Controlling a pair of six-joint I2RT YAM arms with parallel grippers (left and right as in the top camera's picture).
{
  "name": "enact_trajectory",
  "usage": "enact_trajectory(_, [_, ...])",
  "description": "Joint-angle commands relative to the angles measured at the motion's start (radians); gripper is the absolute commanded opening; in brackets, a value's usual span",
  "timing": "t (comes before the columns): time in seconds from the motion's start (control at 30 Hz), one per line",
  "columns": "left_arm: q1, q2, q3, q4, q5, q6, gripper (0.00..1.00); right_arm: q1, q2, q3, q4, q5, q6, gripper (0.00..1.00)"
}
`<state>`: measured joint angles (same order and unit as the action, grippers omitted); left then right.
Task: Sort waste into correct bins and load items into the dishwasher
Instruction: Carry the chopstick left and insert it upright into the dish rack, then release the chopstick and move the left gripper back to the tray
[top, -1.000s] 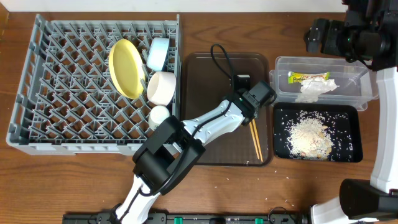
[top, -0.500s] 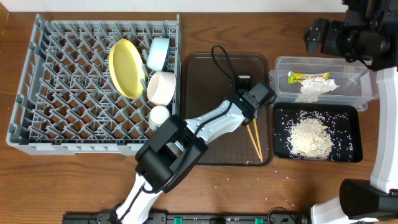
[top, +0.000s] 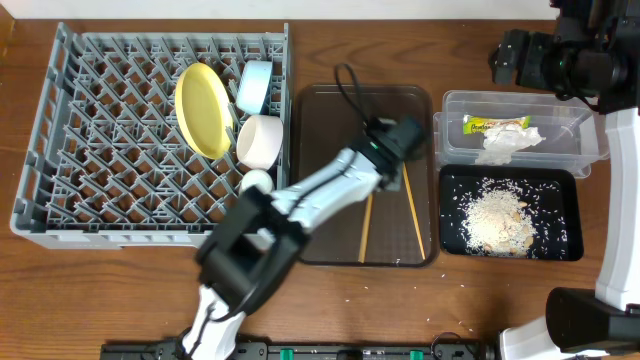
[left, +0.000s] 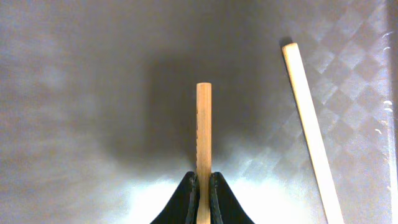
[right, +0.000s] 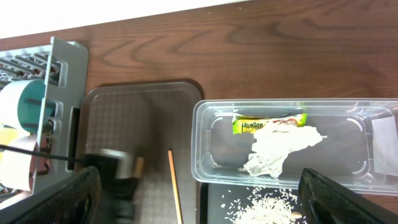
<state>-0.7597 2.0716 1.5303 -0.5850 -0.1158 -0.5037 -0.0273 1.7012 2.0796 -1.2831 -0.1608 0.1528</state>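
Observation:
I should next raise the chopstick in my left gripper toward the dish rack, and then I should lower it beside the yellow plate (top: 203, 108) and release it.
My left gripper (top: 386, 170) (left: 203, 184) is shut on one wooden chopstick (left: 203, 124), held above the brown serving tray (top: 320, 110); its free end angles toward the tray's front (top: 364, 235). The other chopstick (top: 413, 215) (left: 308, 124) lies flat on the tray's right side. The grey dish rack (top: 100, 150) holds the yellow plate (top: 203, 108), light blue bowl (top: 255, 85), white bowl (top: 260, 141) and small cup (top: 256, 182). The clear tub (top: 575, 145) contains the wrapper (top: 495, 124) and napkin (top: 510, 143). Rice (top: 495, 215) lies in the black tray (top: 570, 180). My right gripper (right: 199, 180) hangs open high over the tub.
The rack's wall (top: 289, 120) stands right beside the brown tray's left edge. A few loose rice grains (top: 450, 325) dot the table in front of the black tray. The left arm's cable (top: 350, 85) loops over the back of the brown tray.
The left gripper closed on one chopstick and carried it up and left, away from its partner, which stays on the tray. The right arm has not moved.

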Motion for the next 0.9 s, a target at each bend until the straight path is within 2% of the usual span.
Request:
enact_trajectory(0.0, [0.118,-0.232,0.077,-0.065,0.045,0.198,0.08,0.008,0.002,-0.002,-0.001,-0.001,0.011,0.99])
enact_trajectory(0.1, [0.259,-0.423,0.078,-0.114,0.04,0.34,0.08,0.008,0.002,-0.002,-0.001,-0.001,0.011,0.99])
enact_trajectory(0.17, [0.334,-0.488,0.077,-0.127,0.01,0.415,0.07,0.008,0.003,-0.002,-0.001,-0.001,0.011,0.99])
enact_trajectory(0.27, [0.436,-0.513,0.077,-0.165,-0.058,0.538,0.08,0.008,0.002,-0.002,-0.001,-0.001,0.011,0.99])
enact_trajectory(0.37, [0.512,-0.47,0.037,-0.192,-0.06,0.66,0.08,0.008,0.002,-0.002,-0.001,-0.001,0.011,0.99])
enact_trajectory(0.53, [0.561,-0.383,0.022,-0.199,-0.062,0.665,0.08,0.008,0.002,-0.002,-0.001,-0.001,0.011,0.99])
enact_trajectory(0.67, [0.6,-0.309,0.022,-0.189,-0.129,0.663,0.08,0.008,0.002,-0.002,-0.001,-0.001,0.011,0.99])
enact_trajectory(0.83, [0.635,-0.211,0.022,-0.155,-0.133,0.618,0.08,0.008,0.002,-0.002,-0.001,-0.001,0.011,0.99])
enact_trajectory(0.87, [0.635,-0.198,0.022,-0.145,-0.133,0.618,0.13,0.008,0.002,-0.002,-0.001,-0.001,0.011,0.99])
